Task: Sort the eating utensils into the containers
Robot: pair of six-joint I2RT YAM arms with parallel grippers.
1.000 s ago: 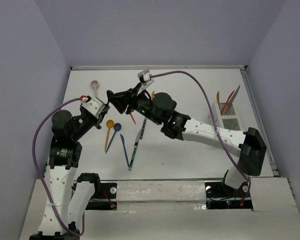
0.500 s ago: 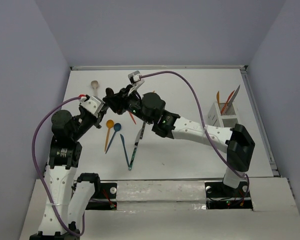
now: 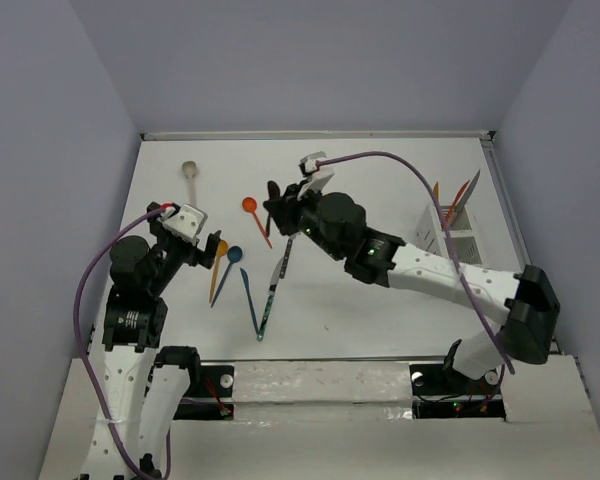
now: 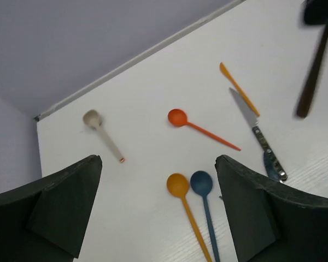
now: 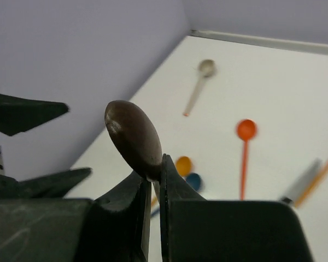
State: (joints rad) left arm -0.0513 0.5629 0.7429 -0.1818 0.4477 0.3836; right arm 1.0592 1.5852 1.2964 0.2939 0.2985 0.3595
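Observation:
The dark brown spoon needs to go to the white container next, and my right gripper needs to lower it into the container's near part, because the container's far part is holding the knives.
My right gripper is shut on the neck of a dark brown spoon, held above the table's middle; the same spoon hangs at the left wrist view's top right. My left gripper is open and empty over the left side. Below it lie an orange spoon and a blue spoon. A red-orange spoon, a beige spoon, a silver-bladed knife and a teal knife lie loose. The white container at the right holds several upright utensils.
An orange knife lies beside the silver knife's blade. The table's back rim and grey walls close the space. Purple cables loop over both arms.
The two grippers met over the left of the table. The right one closed on the brown spoon and carried it right; the left one opened and drew back toward its base.

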